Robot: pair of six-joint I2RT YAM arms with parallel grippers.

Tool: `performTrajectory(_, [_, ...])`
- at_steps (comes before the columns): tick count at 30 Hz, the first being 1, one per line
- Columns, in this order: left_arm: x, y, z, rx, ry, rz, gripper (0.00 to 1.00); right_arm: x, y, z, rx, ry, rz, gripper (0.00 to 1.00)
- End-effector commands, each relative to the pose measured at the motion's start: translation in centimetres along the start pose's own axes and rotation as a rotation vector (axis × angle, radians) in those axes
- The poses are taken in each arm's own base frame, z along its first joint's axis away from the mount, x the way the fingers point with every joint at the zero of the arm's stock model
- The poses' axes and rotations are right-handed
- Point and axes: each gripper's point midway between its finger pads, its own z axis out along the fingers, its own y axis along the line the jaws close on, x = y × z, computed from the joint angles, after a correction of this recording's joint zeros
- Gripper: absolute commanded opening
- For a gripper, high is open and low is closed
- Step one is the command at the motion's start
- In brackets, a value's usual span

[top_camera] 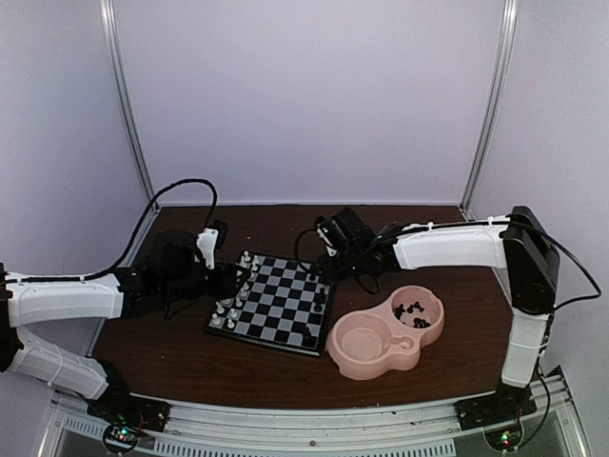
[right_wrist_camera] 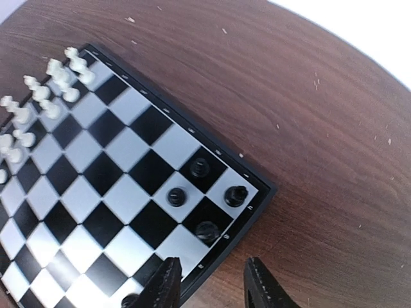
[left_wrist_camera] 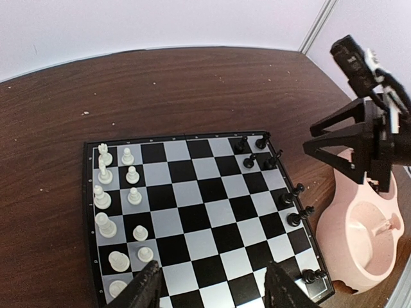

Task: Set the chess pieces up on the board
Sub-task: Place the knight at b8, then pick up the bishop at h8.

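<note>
My right gripper moves back over the board and down onto the black piece at the board's near corner (top_camera: 307, 333) next, because that piece stands alone with open squares beside it.
The board (top_camera: 285, 307) lies mid-table. White chess pieces (left_wrist_camera: 115, 205) stand in two columns along its left edge. Black chess pieces (left_wrist_camera: 257, 151) stand along its right edge, several of them in the far corner (right_wrist_camera: 207, 230). My left gripper (left_wrist_camera: 212, 289) hovers open over the board's near white side, nothing between its fingers. My right gripper (right_wrist_camera: 212, 276) hangs open and empty above the board's far right corner, just over the border beside the black pieces. In the top view the left gripper (top_camera: 238, 281) and right gripper (top_camera: 333, 257) flank the board.
A pink double-bowl dish (top_camera: 366, 347) sits right of the board, with several loose black pieces (top_camera: 411, 309) in its far bowl. In the left wrist view the dish (left_wrist_camera: 359, 231) touches the board's right corner. Dark wood table (right_wrist_camera: 321, 128) surrounds them; walls enclose the back.
</note>
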Motion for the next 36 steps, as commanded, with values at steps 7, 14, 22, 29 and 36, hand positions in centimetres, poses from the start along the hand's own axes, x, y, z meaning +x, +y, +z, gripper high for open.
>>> performTrajectory(7, [-2.1,-0.8,-0.6,0.035,-0.086,0.014,0.55,-0.2,6.9,-8.0,-0.161,-0.079,-0.201,0.36])
performTrajectory(14, [-2.2,-0.4,-0.9,0.02,-0.106,0.022,0.55,3.4,9.2,-9.1,-0.311,0.007,-0.25,0.37])
performTrajectory(22, [-2.1,-0.4,-0.9,0.018,-0.107,0.02,0.55,7.5,10.9,-7.9,-0.386,0.096,-0.316,0.36])
performTrajectory(29, [-2.1,-0.5,-0.9,0.025,-0.106,0.018,0.55,8.6,12.1,-6.8,-0.385,0.132,-0.355,0.35])
performTrajectory(36, [-2.2,-0.6,-1.0,0.028,-0.108,0.019,0.55,9.0,12.3,-5.8,-0.367,0.152,-0.368,0.35])
